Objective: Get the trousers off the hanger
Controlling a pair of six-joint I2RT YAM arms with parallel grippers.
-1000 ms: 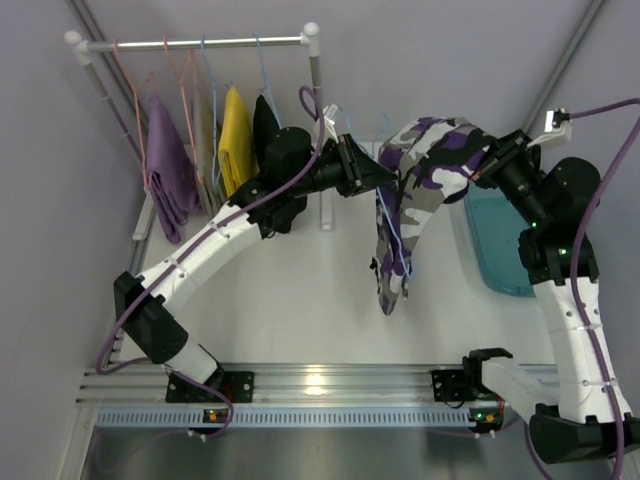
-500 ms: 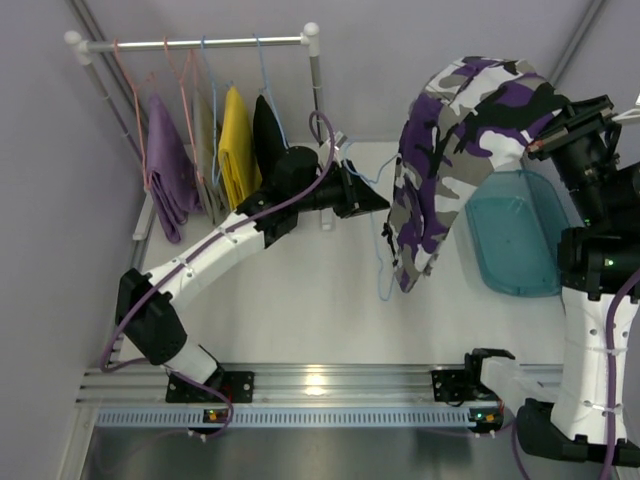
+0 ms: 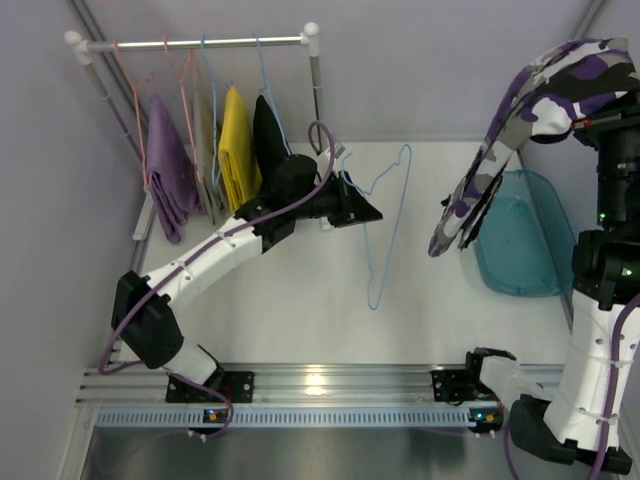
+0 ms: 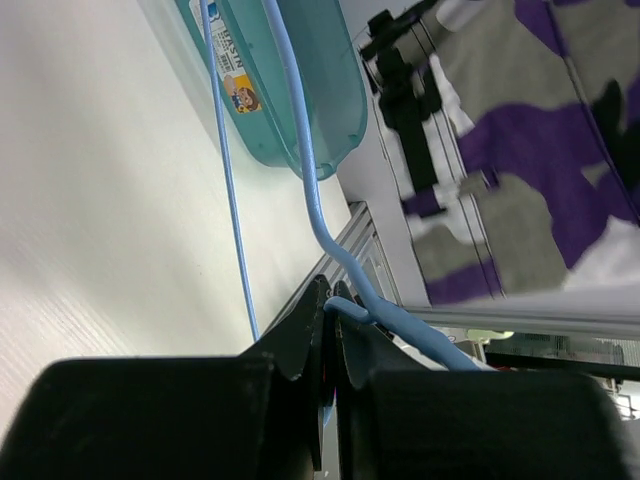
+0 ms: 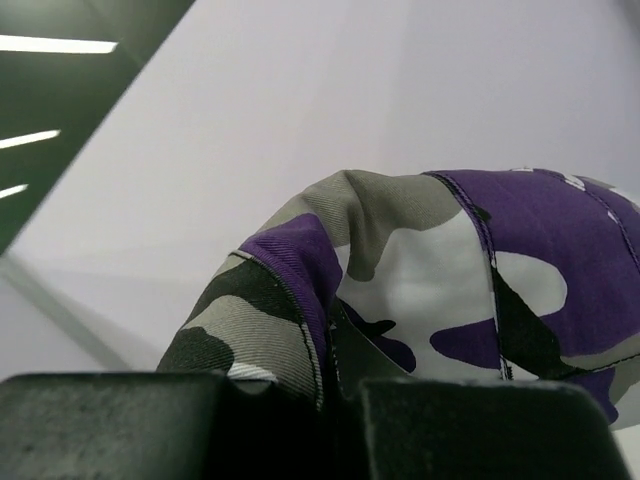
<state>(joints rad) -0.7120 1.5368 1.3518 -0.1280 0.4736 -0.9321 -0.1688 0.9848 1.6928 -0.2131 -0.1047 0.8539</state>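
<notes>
My right gripper should go down toward the teal bin [image 3: 525,238], tip its fingers down and let go of the camouflage trousers [image 3: 530,110] there, because the bin is open below the gripper.
My right gripper [image 3: 588,108] is shut on the camouflage trousers [image 3: 530,110], purple, white and dark, and holds them high at the right, hanging clear of the hanger; the cloth shows in the lower part of the right wrist view [image 5: 450,270], with bare wall above. My left gripper [image 3: 372,213] is shut on the hook of a bare blue wire hanger [image 3: 385,225], which hangs over the table's middle; the wire shows between the left wrist fingers [image 4: 345,310]. The plain black trousers [image 3: 265,130] hang on the rack [image 3: 200,42] at the back left.
A teal bin [image 3: 520,240] sits on the table at the right, under the lifted trousers, and shows in the left wrist view [image 4: 300,90]. The rack also carries a yellow garment [image 3: 236,140] and a lilac garment [image 3: 168,170] on hangers.
My right gripper has lifted the camouflage trousers up and to the right, sliding them off the blue hanger. The hanger now hangs bare from my left gripper, which has moved down.
</notes>
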